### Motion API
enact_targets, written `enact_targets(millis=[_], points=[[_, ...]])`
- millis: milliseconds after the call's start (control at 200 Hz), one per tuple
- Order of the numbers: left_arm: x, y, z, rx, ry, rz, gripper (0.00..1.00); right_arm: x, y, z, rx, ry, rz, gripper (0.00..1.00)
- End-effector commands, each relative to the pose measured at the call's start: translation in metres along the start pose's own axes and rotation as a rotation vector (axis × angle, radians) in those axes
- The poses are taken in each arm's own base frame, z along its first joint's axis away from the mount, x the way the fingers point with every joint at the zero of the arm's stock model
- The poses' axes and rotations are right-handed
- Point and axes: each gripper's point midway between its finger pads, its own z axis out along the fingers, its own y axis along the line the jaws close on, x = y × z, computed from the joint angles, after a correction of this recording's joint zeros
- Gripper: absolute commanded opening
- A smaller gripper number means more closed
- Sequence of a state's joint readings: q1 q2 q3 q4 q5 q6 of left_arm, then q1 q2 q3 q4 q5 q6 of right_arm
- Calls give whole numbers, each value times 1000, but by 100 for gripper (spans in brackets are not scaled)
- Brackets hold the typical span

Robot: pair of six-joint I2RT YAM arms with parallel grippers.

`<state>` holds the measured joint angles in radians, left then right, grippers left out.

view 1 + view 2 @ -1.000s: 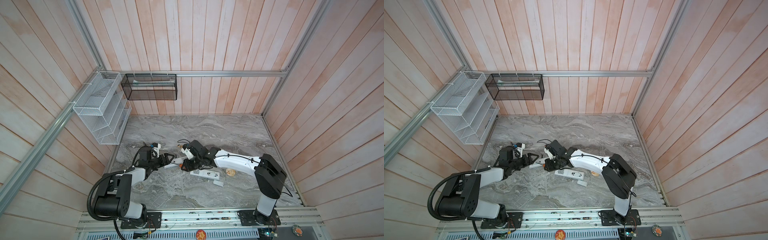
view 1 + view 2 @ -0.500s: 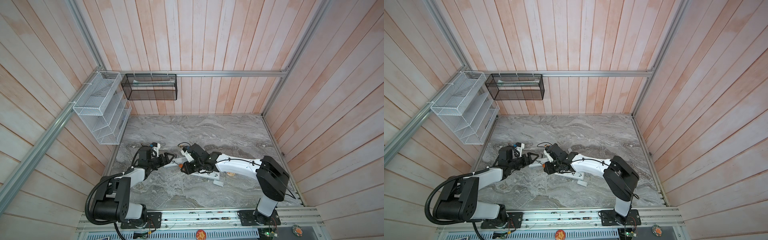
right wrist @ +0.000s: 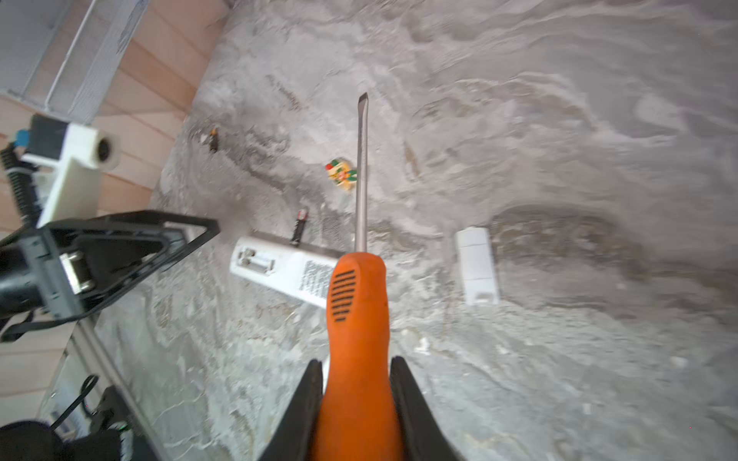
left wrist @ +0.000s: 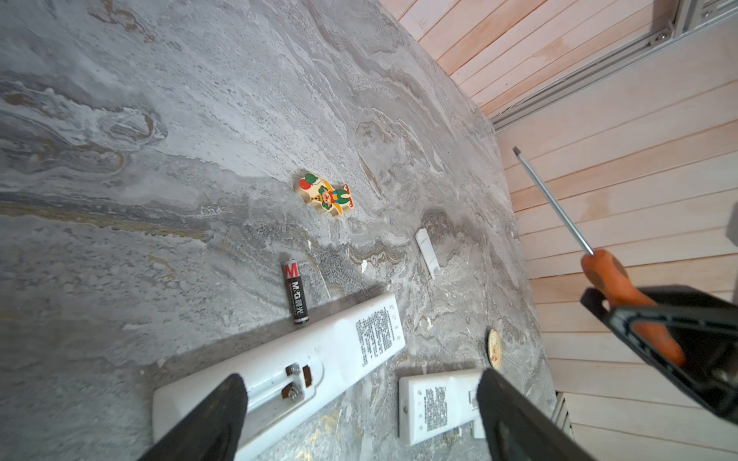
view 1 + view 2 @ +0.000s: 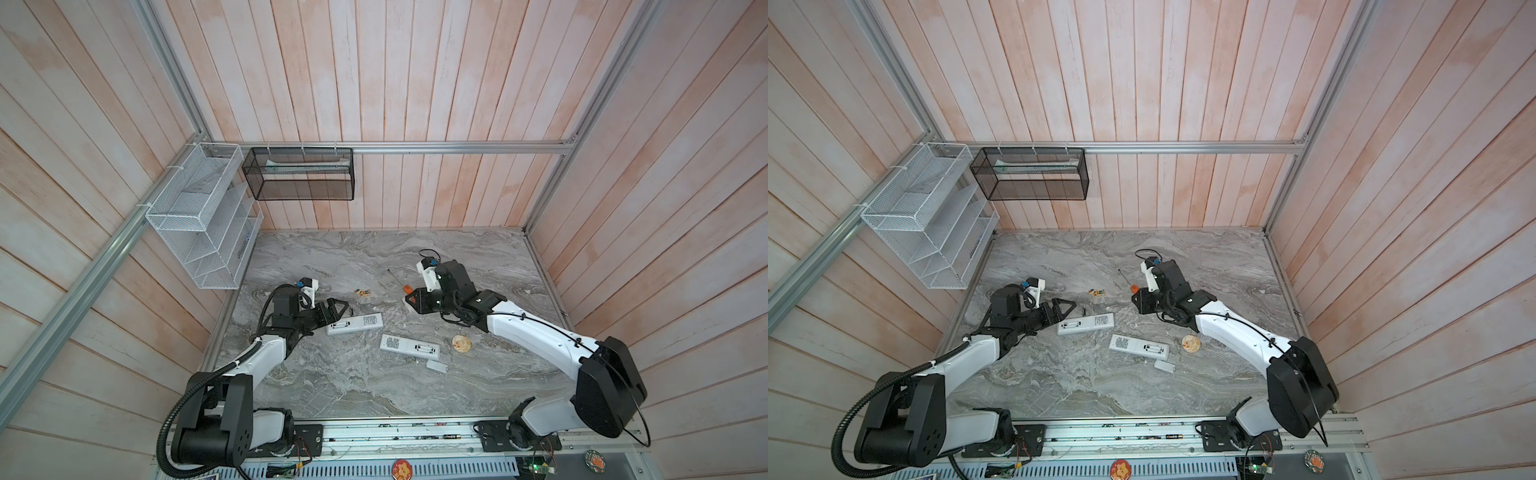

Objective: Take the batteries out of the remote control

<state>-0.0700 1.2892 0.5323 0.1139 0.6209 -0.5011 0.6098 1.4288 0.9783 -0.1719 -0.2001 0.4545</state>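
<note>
I will next move my right gripper down toward the open marble (image 3: 480,384) beside the second white remote to release the orange-handled screwdriver (image 3: 357,319), because the uncovered bay shows bare springs.
A white remote control (image 5: 354,324) (image 4: 319,359) lies back side up with its battery bay uncovered and showing bare springs. One black battery (image 4: 296,293) (image 5: 350,311) (image 3: 299,225) rests on the marble right beside it. Another small dark cell with a gold tip (image 3: 213,139) lies farther off toward the left wall. My left gripper (image 5: 341,311) (image 4: 359,381) stands open over the remote's bay end, holding nothing. Back right of the remote, my right gripper (image 5: 409,301) (image 3: 356,371) is shut on an orange-handled screwdriver (image 3: 357,319) (image 4: 623,287), lifted off the table.
A second white remote (image 5: 409,347) lies in front of the first, a loose white cover (image 5: 436,365) beside it. Another cover (image 3: 477,265), a clown figure (image 5: 363,293) and a round wooden disc (image 5: 461,344) sit nearby. Wire baskets (image 5: 199,224) hang on the left wall.
My right gripper has drawn back from the remote toward the back right, carrying the screwdriver. The left gripper's jaws have stayed about as wide open as before.
</note>
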Motion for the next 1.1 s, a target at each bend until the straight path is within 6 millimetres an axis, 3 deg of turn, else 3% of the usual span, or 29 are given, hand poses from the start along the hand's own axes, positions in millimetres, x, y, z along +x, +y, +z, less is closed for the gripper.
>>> enact_targets(millis=[0,170,355,415,540,700,830,955,1035,1095], points=[[-11,-1,-9,-25,-38,32,99,-25,-31,-14,18,-144,-68,0],[-17,0,-19,-46,-81,26,100,2,-73,-6,62,-121,-56,0],[-26,12,-27,-104,-125,-25,100,44,-84,19,17,21,-11,2],[-30,13,-30,-107,-134,-31,100,53,-88,24,18,48,3,10],[-39,14,-36,-128,-165,-22,100,57,-90,22,28,58,28,43],[-57,12,-50,-170,-249,7,100,36,-89,-2,90,-4,7,67],[-76,7,-66,-206,-360,65,100,9,-91,-33,154,-72,-23,74],[-96,5,-90,-276,-500,170,100,-40,-116,-82,259,-257,-68,83],[-108,8,-107,-356,-596,247,100,-72,-147,-121,337,-428,-83,93],[-114,8,-114,-381,-662,333,100,-83,-174,-144,407,-562,-121,98]])
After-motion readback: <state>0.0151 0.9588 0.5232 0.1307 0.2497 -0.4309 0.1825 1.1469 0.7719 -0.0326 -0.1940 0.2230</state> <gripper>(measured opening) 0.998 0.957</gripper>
